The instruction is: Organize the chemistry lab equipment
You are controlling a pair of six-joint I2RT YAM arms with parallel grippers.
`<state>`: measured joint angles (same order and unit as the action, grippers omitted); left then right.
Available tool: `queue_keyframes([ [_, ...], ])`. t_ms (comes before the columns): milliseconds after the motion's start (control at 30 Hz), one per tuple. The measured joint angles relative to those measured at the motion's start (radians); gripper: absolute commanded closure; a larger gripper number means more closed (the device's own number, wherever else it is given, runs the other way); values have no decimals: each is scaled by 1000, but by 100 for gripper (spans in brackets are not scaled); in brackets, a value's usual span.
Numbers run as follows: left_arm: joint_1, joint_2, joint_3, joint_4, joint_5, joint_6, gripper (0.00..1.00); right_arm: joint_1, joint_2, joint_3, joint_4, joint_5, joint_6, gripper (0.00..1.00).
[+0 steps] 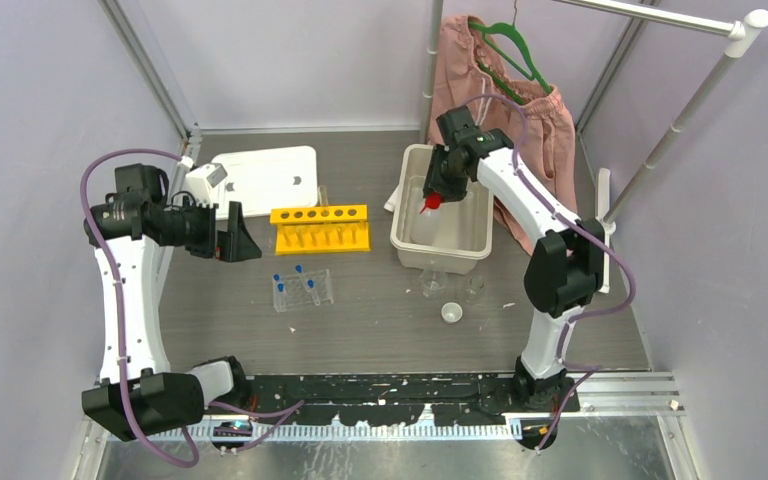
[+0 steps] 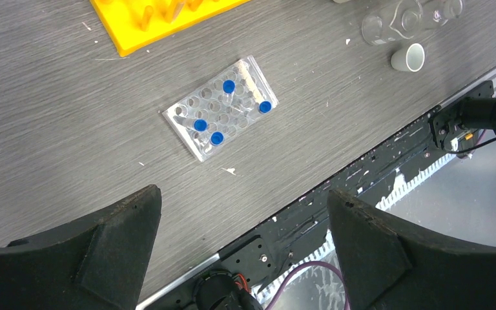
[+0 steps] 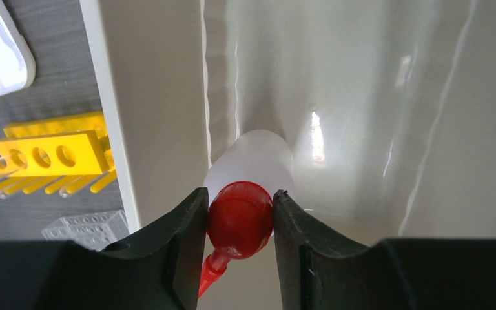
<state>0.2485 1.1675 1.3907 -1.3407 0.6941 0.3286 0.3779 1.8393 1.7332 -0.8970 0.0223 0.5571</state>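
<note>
My right gripper goes down next, easing slightly outward, and releases the red cap, since the squeeze bottle's body (image 3: pixel 252 155) already hangs inside the white bin, whose bottom lies below.
My right gripper (image 1: pixel 438 196) is shut on the red cap of the squeeze bottle (image 3: pixel 240 218) and holds it inside the white bin (image 1: pixel 410 245); the bottle's white body (image 3: pixel 252 155) hangs down into the bin. My left gripper (image 1: pixel 235 240) is open and empty, raised left of the yellow six-hole rack (image 1: pixel 320 228). The clear grid rack (image 2: pixel 219 106) with several blue-capped tubes (image 2: pixel 228 86) lies on the table below it. Small clear glassware (image 1: pixel 432 285) and a tiny white cup (image 1: pixel 451 313) stand in front of the bin.
A white tray (image 1: pixel 270 175) lies at the back left. Pink shorts on a green hanger (image 1: pixel 505 90) hang behind the bin. A metal rail (image 1: pixel 670 140) slants at the right. The table's black front rail (image 2: pixel 361 187) runs below my left gripper.
</note>
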Motion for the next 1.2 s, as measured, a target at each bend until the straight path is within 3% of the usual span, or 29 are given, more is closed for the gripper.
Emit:
queue_keyframes([
  [100,0,-2,-1,1,-2,1,0,0,42,37,-42,-36,-6,97],
  [267,0,-2,-8,2,-2,1,0,-3,146,165,-90,-59,-23,86],
  [533,0,-3,-8,2,-2,1,0,-21,320,341,-106,-27,-32,52],
  [733,0,-3,-8,2,-2,0,0,-26,369,381,-96,24,-31,35],
  [933,0,-3,-12,3,-2,0,0,-21,372,378,-55,51,-32,31],
  [1200,0,-3,-13,4,-2,-7,0,2,288,275,18,40,-38,33],
])
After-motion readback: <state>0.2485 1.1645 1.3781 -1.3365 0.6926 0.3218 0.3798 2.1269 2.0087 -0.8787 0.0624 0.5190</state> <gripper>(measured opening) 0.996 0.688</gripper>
